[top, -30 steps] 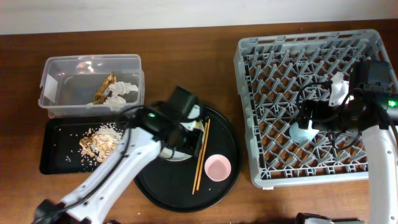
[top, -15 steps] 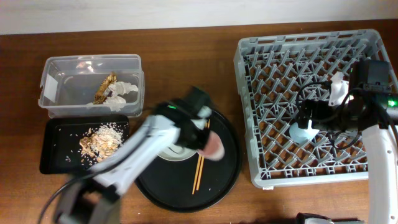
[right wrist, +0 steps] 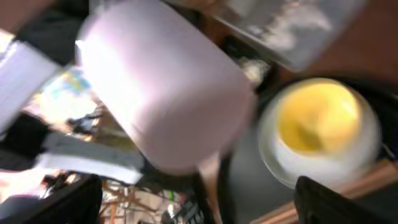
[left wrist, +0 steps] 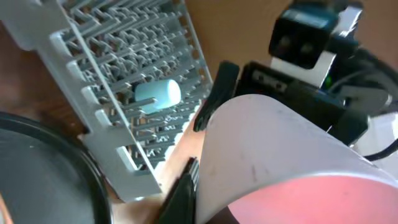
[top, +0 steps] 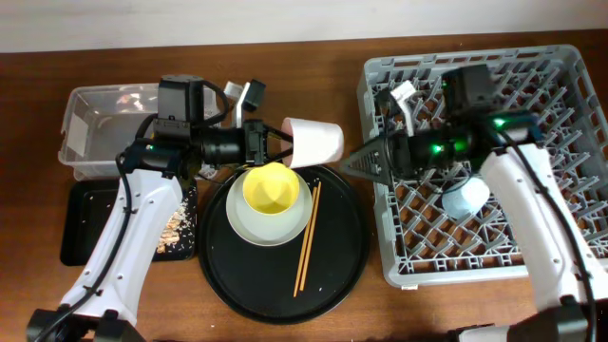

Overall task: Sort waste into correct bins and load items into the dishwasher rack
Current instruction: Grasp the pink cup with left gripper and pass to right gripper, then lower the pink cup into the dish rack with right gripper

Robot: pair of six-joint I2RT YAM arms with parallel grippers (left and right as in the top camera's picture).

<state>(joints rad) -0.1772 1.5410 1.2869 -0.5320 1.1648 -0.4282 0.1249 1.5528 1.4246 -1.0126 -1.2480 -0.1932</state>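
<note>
My right gripper moves across onto the pink cup's closed end next, as the cup is held just to its left in the overhead view.
My left gripper is shut on the small pink cup and holds it on its side in the air, above the far edge of the round black tray. The cup fills the left wrist view, with one finger against it. My right gripper is open, just right of the cup and pointing at it. In the right wrist view the cup sits ahead of the wide-apart jaws. The blue cup lies in the grey dishwasher rack. The yellow bowl sits on the plate. The chopsticks lie beside it.
The round black tray holds the plate, bowl and chopsticks. The clear tub is at the back left, partly hidden by my left arm. The shallow black tray in front of it holds food scraps.
My left gripper took the pink cup off the round tray and lifted it up and back. My right arm left the blue cup in the rack and swung left towards the pink cup.
</note>
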